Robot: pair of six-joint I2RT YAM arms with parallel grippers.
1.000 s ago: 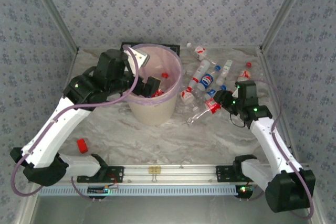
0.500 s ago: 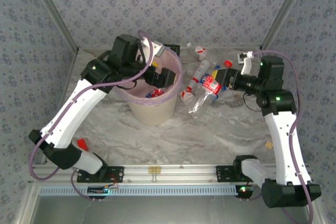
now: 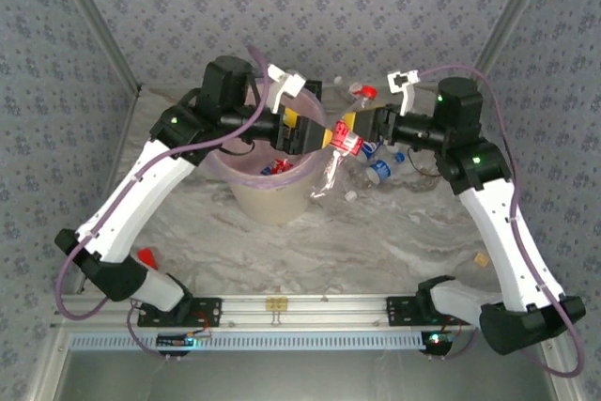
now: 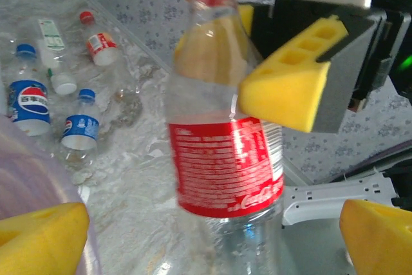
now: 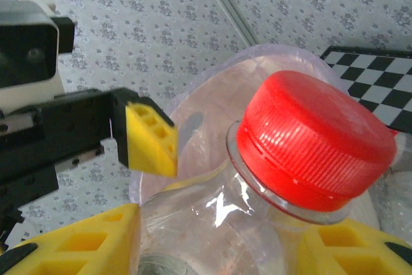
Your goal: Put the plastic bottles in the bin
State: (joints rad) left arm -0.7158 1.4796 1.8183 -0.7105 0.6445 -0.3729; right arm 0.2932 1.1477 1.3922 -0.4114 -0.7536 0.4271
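My left gripper edges only slightly toward the bottle's red label (image 3: 346, 140) (image 4: 226, 175) next and draws both fingers shut around it, as it stands just ahead, between the open fingers.
My right gripper (image 3: 351, 132) is shut on the neck of a clear plastic bottle (image 3: 335, 151) with a red cap and a red label. The bottle hangs tilted at the right rim of the bin (image 3: 272, 199), a cream bucket lined with a pink bag. In the right wrist view the red cap (image 5: 315, 143) sits just above my yellow fingers (image 5: 77, 243). My left gripper (image 3: 302, 131) is open above the bin and faces the bottle. In the left wrist view the bottle (image 4: 228, 165) stands between its wide-apart pads (image 4: 38, 239), apart from both.
Several more bottles lie on the table right of the bin, among them a blue-labelled one (image 3: 380, 168) and a red-capped one (image 3: 362, 93). Red-labelled bottles lie inside the bin (image 3: 282, 167). A small red block (image 3: 146, 258) rests front left. A checkerboard (image 5: 380, 82) sits behind the bin.
The right arm lifted the red-labelled bottle off the table and carried it left to the bin's rim. The left gripper rose slightly above the bin and swung right toward the bottle.
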